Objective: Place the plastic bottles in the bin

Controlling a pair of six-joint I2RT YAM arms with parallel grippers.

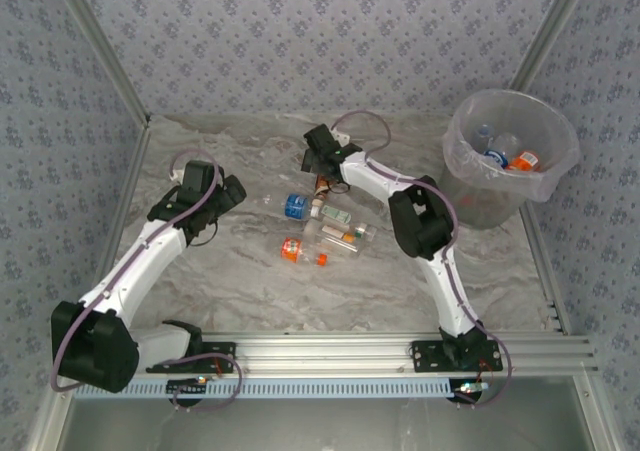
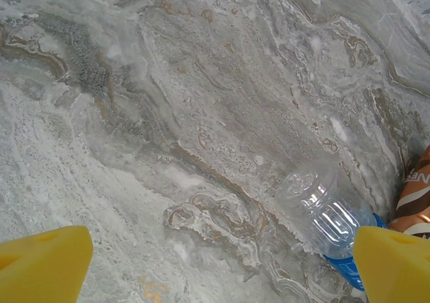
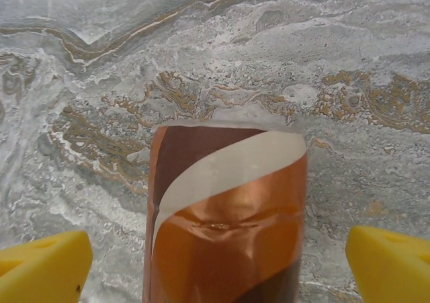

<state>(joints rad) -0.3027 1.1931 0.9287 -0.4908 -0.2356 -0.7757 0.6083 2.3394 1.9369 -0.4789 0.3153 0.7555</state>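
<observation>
Next, my right gripper lowers straight down over the brown and copper label [image 1: 322, 184] [image 3: 226, 215]. It then closes on the bottle, which already lies between its open yellow fingers.
Several plastic bottles lie in the middle of the table: a blue-labelled one [image 1: 294, 206], a green-labelled one [image 1: 336, 214], an orange one [image 1: 292, 250] and a clear one [image 1: 350, 234]. My right gripper [image 1: 320, 163] is open over a brown and copper labelled bottle [image 3: 225, 215], which lies between its yellow fingertips [image 3: 44, 266] without being touched. My left gripper [image 1: 232, 191] is open and holds nothing. In its wrist view a clear bottle with a blue label [image 2: 324, 209] lies just inside the right fingertip [image 2: 393, 263]. The bin [image 1: 455, 156] stands at the far right with several bottles [image 1: 525, 159] inside.
Patterned walls close in the table on the left, back and right. An aluminium rail [image 1: 330, 349] carrying both arm bases runs along the near edge. The right arm's elbow [image 1: 420, 221] stands between the bottles and the bin. Bare marble [image 2: 168, 115] lies under the left gripper.
</observation>
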